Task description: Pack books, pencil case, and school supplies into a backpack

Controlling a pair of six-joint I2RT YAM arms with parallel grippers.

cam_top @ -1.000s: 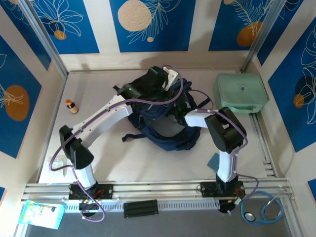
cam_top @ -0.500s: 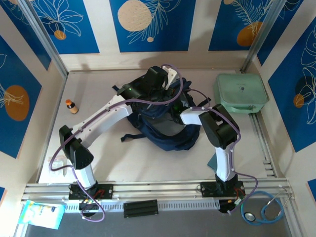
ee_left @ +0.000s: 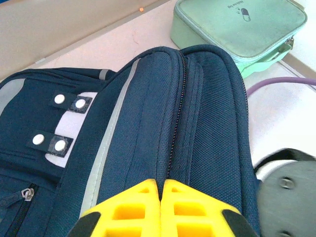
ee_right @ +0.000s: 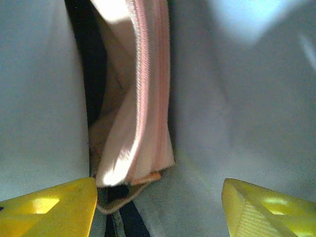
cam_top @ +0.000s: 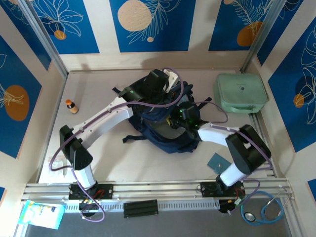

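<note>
My left gripper needs to bring the held top fabric down over the backpack's opening [cam_top: 169,130] next and let go of it, because the backpack's grey-lined opening is below my left gripper.
The navy backpack [cam_top: 160,129] lies mid-table with its mouth open. My left gripper [ee_left: 160,190] is shut on the backpack's [ee_left: 163,113] top fabric at the zip seam. My right gripper [ee_right: 158,207] is open inside the grey lining, with its wrist at the mouth [cam_top: 181,116]. The pencil case [ee_right: 138,113], a pink pouch with a zip strip, stands just ahead of the left yellow fingertip [ee_right: 54,205], and no jaw touches it. A teal-blue square booklet [cam_top: 217,161] lies on the table beside the right arm. The books are out of view.
A mint-green rounded case [cam_top: 241,93] sits at the back right, also in the left wrist view [ee_left: 237,27]. A small orange-capped bottle [cam_top: 71,106] stands at the left. A stethoscope [cam_top: 261,210] lies below the front rail.
The right arm's elbow has swung out to the right and dropped, stretching the forearm toward the backpack mouth. Its jaws have opened off the pink pencil case. The left arm has held still.
</note>
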